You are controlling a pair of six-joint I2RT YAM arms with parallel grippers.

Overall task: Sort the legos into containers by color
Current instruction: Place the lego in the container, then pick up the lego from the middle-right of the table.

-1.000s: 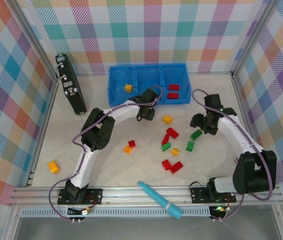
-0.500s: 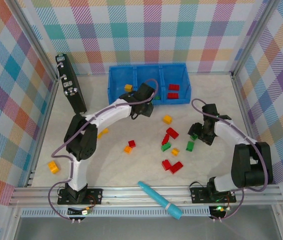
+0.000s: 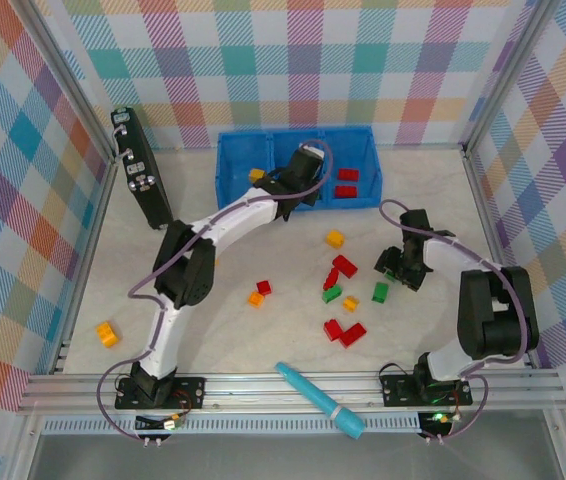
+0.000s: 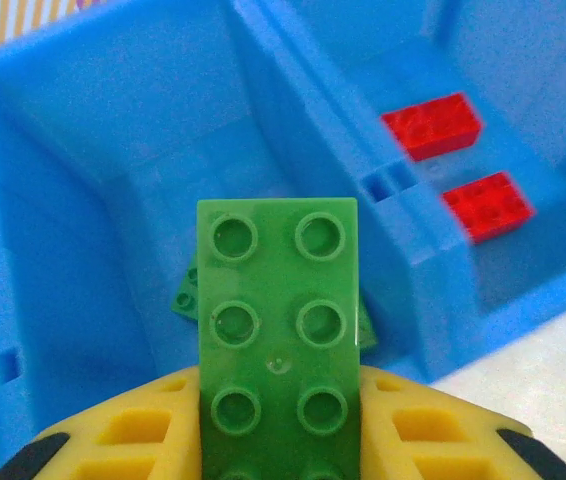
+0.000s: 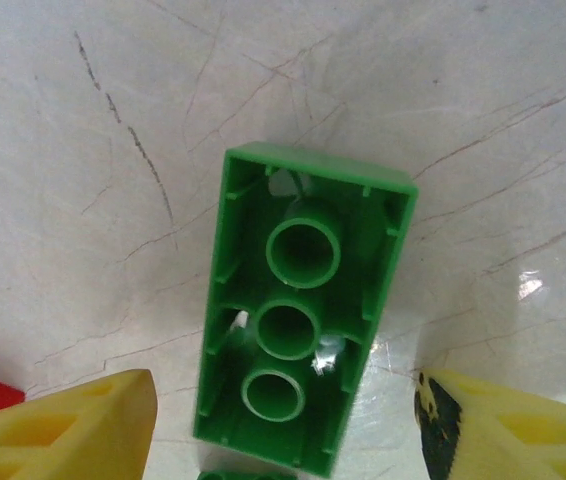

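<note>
I should next lower the lego in my left gripper into the blue container's middle section (image 3: 284, 153) (image 4: 185, 235) and let go of it, because that section is below my left gripper and already has a green lego inside.
My left gripper (image 3: 298, 190) hangs over the middle compartment of the blue container (image 3: 231, 190), shut on a green lego (image 4: 278, 340) that stands studs-up between its yellow fingers (image 4: 113, 440). Another green lego (image 4: 185, 292) lies below it in that compartment. An orange lego (image 3: 257, 176) sits in the left compartment and two red legos (image 4: 431, 125) in the right one. My right gripper (image 5: 283, 430) is open and low over the table at the right (image 3: 403, 268), straddling an upside-down green lego (image 5: 303, 320) with a gap on each side.
Loose red (image 3: 343, 265), green (image 3: 332, 294) and orange (image 3: 335, 238) legos lie mid-table, with one orange lego (image 3: 108, 333) far left. A teal marker (image 3: 320, 400) rests on the front rail. A black device (image 3: 141, 180) leans on the left wall.
My left gripper has carried the green lego from the table's middle back over the bin. My right gripper has come down around the upside-down green lego.
</note>
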